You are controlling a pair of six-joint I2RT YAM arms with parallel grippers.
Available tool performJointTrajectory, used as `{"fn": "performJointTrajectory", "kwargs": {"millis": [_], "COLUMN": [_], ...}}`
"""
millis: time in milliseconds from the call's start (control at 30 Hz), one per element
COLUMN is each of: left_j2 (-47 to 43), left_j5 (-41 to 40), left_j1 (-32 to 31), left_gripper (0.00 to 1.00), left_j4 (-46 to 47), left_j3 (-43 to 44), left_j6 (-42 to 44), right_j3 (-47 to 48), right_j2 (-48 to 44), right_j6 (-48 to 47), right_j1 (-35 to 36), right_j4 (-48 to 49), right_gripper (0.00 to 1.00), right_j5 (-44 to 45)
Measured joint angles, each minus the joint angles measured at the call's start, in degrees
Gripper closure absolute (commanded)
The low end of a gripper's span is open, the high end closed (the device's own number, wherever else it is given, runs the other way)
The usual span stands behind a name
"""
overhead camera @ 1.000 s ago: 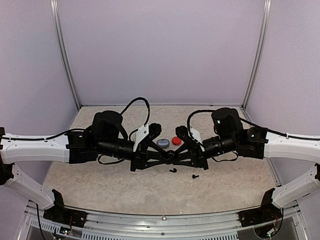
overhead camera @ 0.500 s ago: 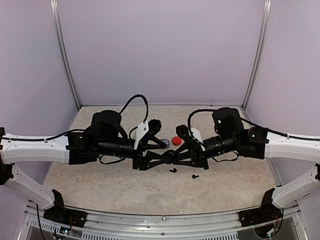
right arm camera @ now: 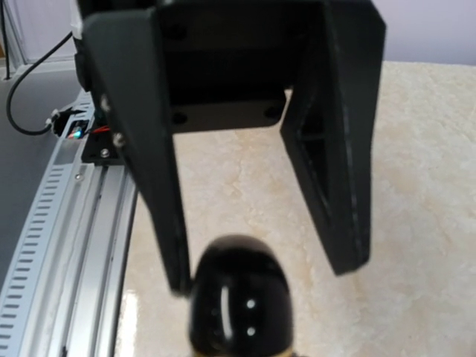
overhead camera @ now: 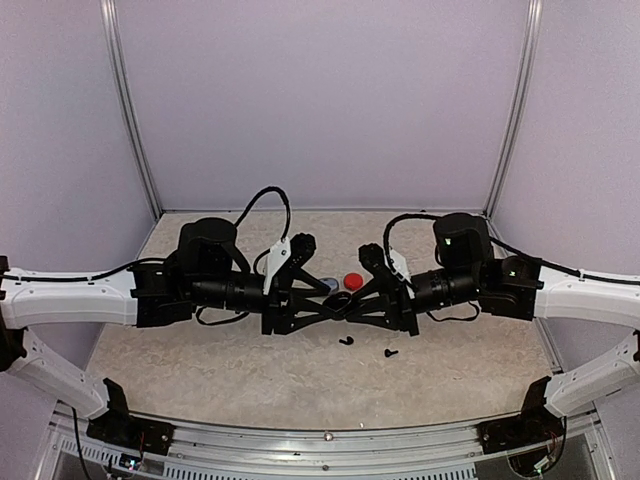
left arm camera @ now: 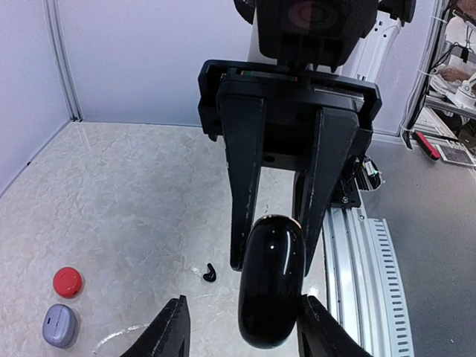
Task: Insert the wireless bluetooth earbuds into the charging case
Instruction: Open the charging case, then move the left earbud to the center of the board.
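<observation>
My left gripper leaves the case next, tilts its fingers down and lowers around the nearer earbud, since that earbud lies loose on the tabletop below, farther out from the rail.
A glossy black charging case hangs in the air at mid-table, open. My right gripper is shut on its far end, one black finger on each side. My left gripper faces it tip to tip. Its jaws are open around the case's near end, with a clear gap on the left side. In the top view the two grippers meet at the case. Two black earbuds lie on the table just in front of them. One earbud shows in the left wrist view. The right wrist view shows the case between the left gripper's fingers.
A red case and a grey case sit closed on the table behind the grippers. A grooved aluminium rail runs along the table's near edge. Purple walls enclose the back and both sides.
My left gripper's jaws have spread apart from the black case. Both grippers have risen a little, still tip to tip. The right gripper keeps its hold.
</observation>
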Motion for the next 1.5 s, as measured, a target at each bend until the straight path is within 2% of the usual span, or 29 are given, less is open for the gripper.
{"fn": "performJointTrajectory", "kwargs": {"millis": [433, 667, 733, 800, 933, 1100, 1300, 1500], "left_j2": [-1.2, -1.5, -2.1, -2.8, -2.4, 5.8, 16.9, 29.0], "left_j5": [0.2, -3.9, -5.6, -7.1, -11.0, -14.3, -13.3, -12.9], "left_j1": [2.6, 2.8, 3.3, 4.3, 6.3, 6.4, 5.4, 3.3], "left_gripper": [0.51, 0.44, 0.43, 0.37, 0.42, 0.44, 0.49, 0.53], "left_j4": [2.6, 3.6, 4.6, 5.7, 4.2, -3.8, -12.7, -23.7], "left_j3": [-0.4, -1.2, -2.2, -3.5, -3.6, 3.1, 9.5, 23.5], "left_j6": [-2.3, -2.8, -3.4, -3.9, -2.0, 3.3, 10.4, 17.3], "right_j3": [-1.2, -4.0, -5.4, -6.8, -9.6, -12.1, -13.2, -14.4], "right_j2": [-0.3, -3.6, -5.2, -6.7, -9.0, -10.9, -12.7, -15.4], "right_j6": [-1.4, -1.0, 0.3, 1.8, 5.6, 10.4, 14.9, 17.8], "right_j1": [1.1, 1.1, 0.1, -1.6, -6.7, -11.3, -16.7, -20.7], "right_j4": [-0.3, 0.9, 2.7, 4.7, 8.1, 10.4, 10.9, 10.8], "right_gripper": [1.00, 1.00, 1.00, 1.00, 1.00, 1.00, 1.00, 1.00], "right_j5": [-0.5, -0.8, -1.1, -1.6, -1.8, -1.3, 1.5, 3.6]}}
